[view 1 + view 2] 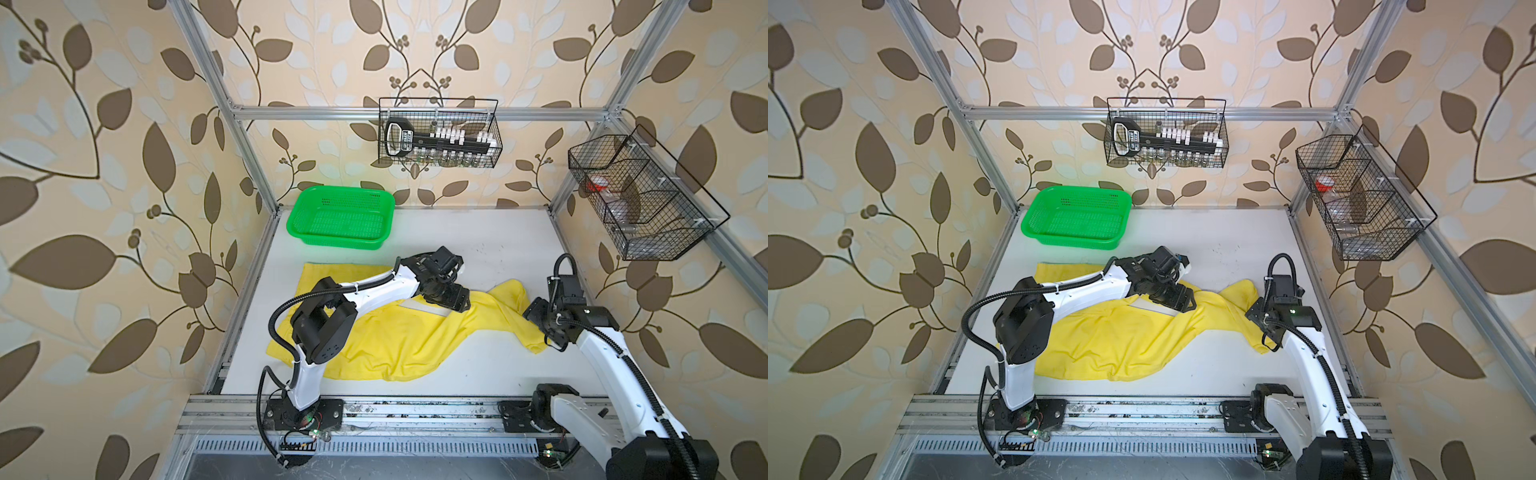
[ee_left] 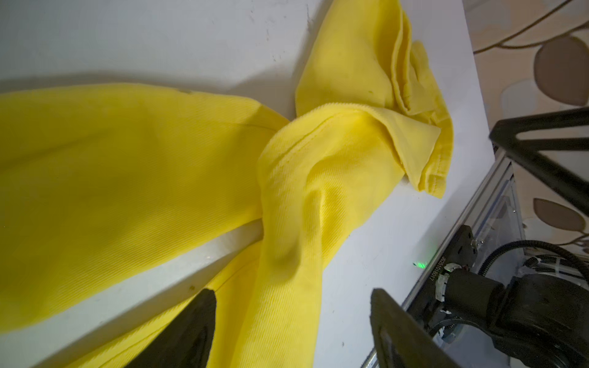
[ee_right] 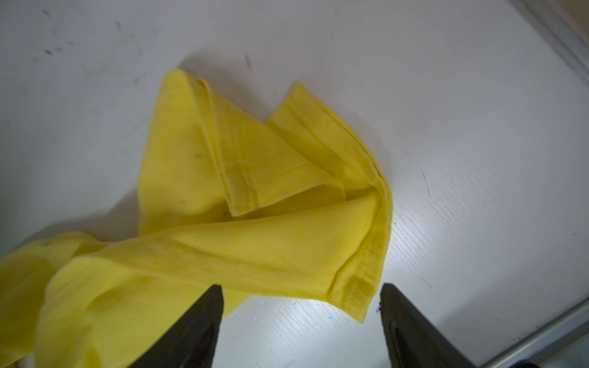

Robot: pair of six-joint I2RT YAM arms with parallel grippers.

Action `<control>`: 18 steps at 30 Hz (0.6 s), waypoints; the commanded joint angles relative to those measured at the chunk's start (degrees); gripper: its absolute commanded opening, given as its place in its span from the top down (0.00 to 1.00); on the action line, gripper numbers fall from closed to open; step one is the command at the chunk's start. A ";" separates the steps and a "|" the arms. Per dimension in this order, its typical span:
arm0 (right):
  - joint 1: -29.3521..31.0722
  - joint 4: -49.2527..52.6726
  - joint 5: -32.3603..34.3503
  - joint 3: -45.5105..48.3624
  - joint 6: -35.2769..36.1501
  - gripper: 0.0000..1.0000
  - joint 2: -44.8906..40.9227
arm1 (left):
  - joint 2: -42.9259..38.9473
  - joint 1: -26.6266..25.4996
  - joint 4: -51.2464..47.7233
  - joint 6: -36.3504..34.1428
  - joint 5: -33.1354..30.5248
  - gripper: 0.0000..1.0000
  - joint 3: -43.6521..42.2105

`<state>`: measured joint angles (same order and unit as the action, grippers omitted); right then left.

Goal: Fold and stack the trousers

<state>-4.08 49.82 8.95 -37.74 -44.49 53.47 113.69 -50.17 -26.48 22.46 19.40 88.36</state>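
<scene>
My right gripper is above the near hemmed corner (image 1: 535, 345) (image 3: 357, 297) of the trousers' bunched leg end, which sticks out over bare table, so next it should go down and draw back onto that corner.
The bright yellow trousers (image 1: 395, 340) (image 1: 1113, 345) lie crumpled across the white table, waist end at the left and leg ends bunched at the right. My left gripper (image 1: 455, 301) (image 1: 1177, 301) hovers low over the middle of the cloth. In the left wrist view it is open (image 2: 291, 296), its fingers standing either side of a twisted strip of leg (image 2: 287, 255) without pinching it. My right gripper (image 1: 540, 328) (image 1: 1262, 322) is open (image 3: 301, 288) at the right leg ends; a hemmed corner of the trousers (image 3: 353, 286) lies loose between its fingers.
A green perforated basket (image 1: 340, 218) (image 1: 1077, 218) stands at the back left of the table. Two black wire baskets hang on the frame, one at the back (image 1: 440, 133) and one at the right (image 1: 640, 195). An aluminium rail (image 1: 395, 409) runs along the front edge.
</scene>
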 commanded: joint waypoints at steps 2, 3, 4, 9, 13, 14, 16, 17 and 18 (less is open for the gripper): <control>-0.36 -0.68 -0.65 4.06 -8.92 0.20 -0.29 | 3.40 -0.98 0.68 -1.65 -0.15 0.25 4.02; -0.64 -0.36 0.88 4.50 -9.86 0.20 0.27 | 4.22 -0.98 0.76 -1.44 0.01 0.26 4.87; -1.20 -0.65 1.26 5.01 -10.34 0.20 1.24 | 5.07 -1.02 0.53 -1.27 0.19 0.28 5.74; -2.33 -1.90 2.43 6.98 -14.33 0.19 5.22 | 6.93 -1.07 0.05 -0.82 0.64 0.39 7.41; -2.95 -8.15 1.26 8.92 -15.50 0.22 8.33 | 6.90 -1.07 -0.34 -1.03 1.46 0.48 7.53; -3.05 -8.71 1.75 8.59 -15.17 0.24 9.65 | 6.83 -1.07 -0.36 -1.04 1.81 0.51 7.45; -3.36 -9.91 2.62 8.72 -14.72 0.31 10.42 | 6.60 -1.07 -0.35 -0.85 2.73 0.56 7.20; -3.48 -11.13 3.33 9.06 -13.97 0.39 10.36 | 6.48 -1.07 -0.36 -0.72 3.12 0.59 7.12; -3.48 -11.20 4.38 9.01 -13.52 0.51 10.23 | 6.42 -1.06 -0.28 -0.63 3.36 0.63 6.89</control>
<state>-7.18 41.52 10.55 -29.45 -57.28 63.86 121.03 -51.31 -26.37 22.20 20.53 93.38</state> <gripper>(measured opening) 0.551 0.396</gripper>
